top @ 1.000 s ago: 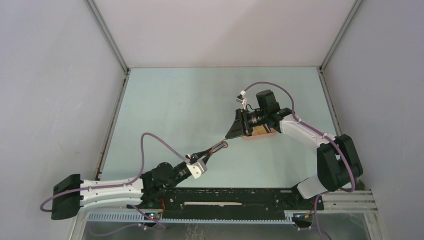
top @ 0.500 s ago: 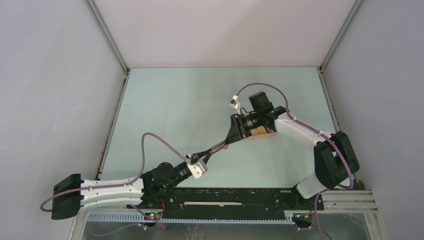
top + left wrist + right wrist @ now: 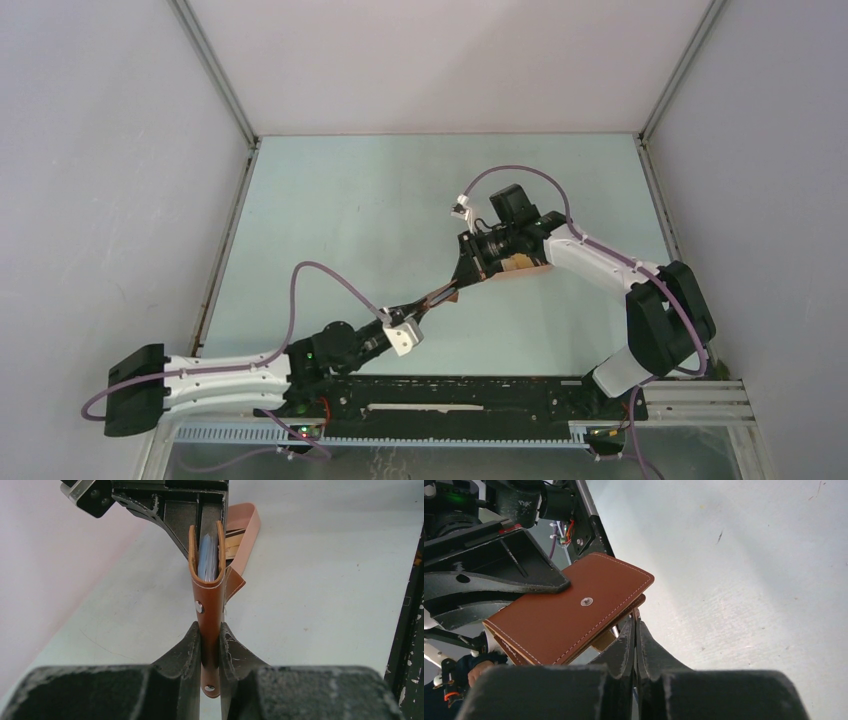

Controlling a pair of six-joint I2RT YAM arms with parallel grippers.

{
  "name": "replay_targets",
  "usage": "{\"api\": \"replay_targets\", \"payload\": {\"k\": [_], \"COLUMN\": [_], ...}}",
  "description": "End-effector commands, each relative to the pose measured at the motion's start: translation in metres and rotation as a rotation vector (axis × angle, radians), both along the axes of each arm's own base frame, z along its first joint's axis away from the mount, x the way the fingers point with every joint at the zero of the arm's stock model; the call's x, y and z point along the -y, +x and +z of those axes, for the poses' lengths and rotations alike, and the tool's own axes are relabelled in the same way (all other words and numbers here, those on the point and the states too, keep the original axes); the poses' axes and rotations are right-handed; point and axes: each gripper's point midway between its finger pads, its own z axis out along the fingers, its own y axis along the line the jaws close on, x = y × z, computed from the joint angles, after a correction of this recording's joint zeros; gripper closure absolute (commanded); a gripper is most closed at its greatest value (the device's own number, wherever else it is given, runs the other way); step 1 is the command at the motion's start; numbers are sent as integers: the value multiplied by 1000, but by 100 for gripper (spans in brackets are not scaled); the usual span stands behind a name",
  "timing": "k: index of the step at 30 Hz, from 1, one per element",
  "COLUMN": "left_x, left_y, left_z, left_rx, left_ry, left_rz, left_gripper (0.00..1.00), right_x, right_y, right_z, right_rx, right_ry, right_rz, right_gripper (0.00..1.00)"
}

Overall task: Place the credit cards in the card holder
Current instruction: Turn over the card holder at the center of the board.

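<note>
The card holder has a blue card between its covers, so next my left gripper will turn, lay it flat down on the bare tabletop (image 3: 460, 313) beside the pink tray and release it.
My left gripper (image 3: 210, 628) is shut on the spine end of the reddish-brown card holder (image 3: 209, 597) and holds it above the table, open edge away from me. Clear plastic card (image 3: 207, 560) sleeves sit between its covers. In the right wrist view the card holder (image 3: 574, 612) shows its snap-studded face, with a tan edge (image 3: 605, 639) showing under it. My right gripper (image 3: 635, 616) is shut at the holder's far corner, its tips touching the lower flap. Whether a card edge lies between its fingers I cannot tell. From above, both grippers meet mid-table at the holder (image 3: 447, 290).
A pink tray (image 3: 522, 268) lies on the table under the right wrist; its rim (image 3: 248, 525) shows behind the holder. The black base rail (image 3: 450, 395) runs along the near edge. Grey walls enclose the table on three sides.
My right gripper has moved left and down to the card holder's far end and gone from open to shut. The left gripper has kept its grip, shifting only slightly.
</note>
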Motion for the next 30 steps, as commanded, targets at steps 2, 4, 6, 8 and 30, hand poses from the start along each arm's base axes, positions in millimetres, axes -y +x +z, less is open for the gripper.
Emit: {"api": "replay_targets", "payload": {"k": [2,4,6,8,30], "left_x": [9,9,10,12,49], "left_y": [4,4,4,4,33], "left_z": [43,42,40,37,-37], "left_rx": [52,50,48,46,59], "left_ry": [-78,-72,-60,-43,423], "left_rz": [-2,-2,-5,-9,33], "left_gripper": [100,100,100,100,100], "right_x": [-2,-2,0,2,21], "right_y": [7,9,10,12,62], "right_z": [16,17,19,20,-28], "right_rx": [78,79,74,79,267], "right_ry": [21,25,35,40,-30], "right_rz": [6,3,0,-5,-164], "right_gripper": [98,100,100,100,100]}}
